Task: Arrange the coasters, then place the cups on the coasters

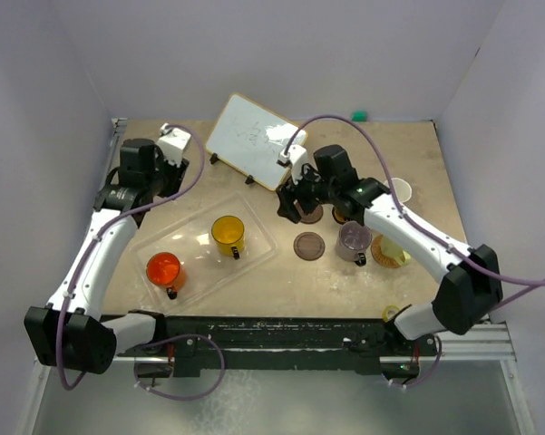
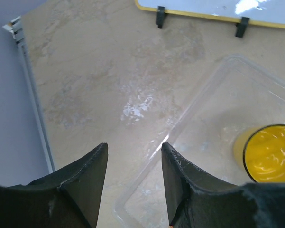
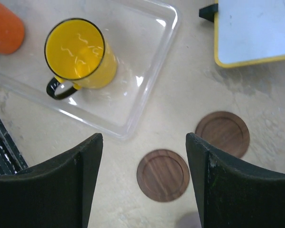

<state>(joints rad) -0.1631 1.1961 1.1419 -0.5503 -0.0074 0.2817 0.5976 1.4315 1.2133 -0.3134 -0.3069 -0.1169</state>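
The yellow cup is below the robot's right gripper, to its left in the top view. The right gripper will move across and down onto the cup's far rim (image 1: 239, 221) (image 3: 102, 41), clear of the cup's handle.
A yellow cup (image 1: 228, 234) and an orange-red cup (image 1: 164, 269) stand in the clear tray (image 1: 254, 227). A mauve-grey cup (image 1: 353, 240) and a pale yellow-green cup (image 1: 392, 246) sit on coasters at the right, with a white cup (image 1: 400, 190) behind them. Two dark brown coasters (image 3: 163, 175) (image 3: 223, 133) lie bare on the table. My right gripper (image 3: 143, 137) hovers open above them, holding nothing. My left gripper (image 2: 133, 145) is open and holds nothing, over the tray's far left corner (image 2: 199, 104), with the yellow cup (image 2: 270, 154) to its right.
A whiteboard (image 1: 254, 140) on black feet leans at the back centre, close behind the tray. A small green object (image 1: 359, 115) lies by the back wall. A metal rail (image 2: 31, 95) runs along the table's left edge.
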